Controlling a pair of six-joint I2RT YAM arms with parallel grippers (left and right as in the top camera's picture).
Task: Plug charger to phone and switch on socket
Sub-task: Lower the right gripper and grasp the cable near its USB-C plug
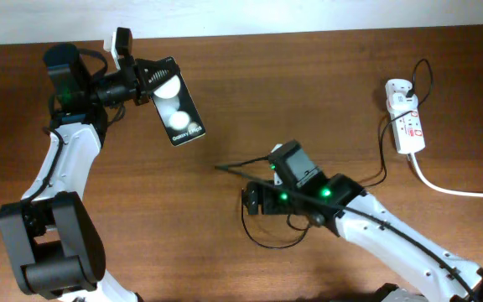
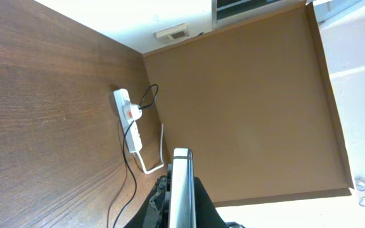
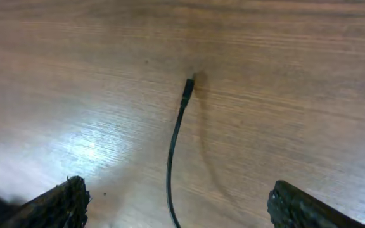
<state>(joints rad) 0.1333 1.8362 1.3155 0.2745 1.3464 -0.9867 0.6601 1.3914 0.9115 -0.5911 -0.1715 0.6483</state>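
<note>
The fingers of my right gripper are on either side of only cable, so it should next move down and to the left in the overhead view toward the charger plug (image 1: 243, 192) (image 3: 187, 90).
The phone (image 1: 179, 109), a black slab with two white circles, is held above the table at the back left by my left gripper (image 1: 147, 82), which is shut on its end. In the left wrist view the phone (image 2: 181, 187) shows edge-on between the jaws. The charger's thin black cable lies on the table with its plug tip (image 1: 218, 167) left of my right gripper (image 1: 251, 201). In the right wrist view the fingers (image 3: 182, 206) are wide open and empty, with the cable (image 3: 172, 158) running between them and the tip (image 3: 188, 85) ahead. The socket (image 1: 405, 117) lies at the far right.
The socket also shows in the left wrist view (image 2: 130, 120), with a thick white cord (image 1: 451, 189) running off to the right. The charger cable (image 1: 267, 243) loops on the table beneath the right arm. The left arm's base (image 1: 53, 252) stands at the front left.
</note>
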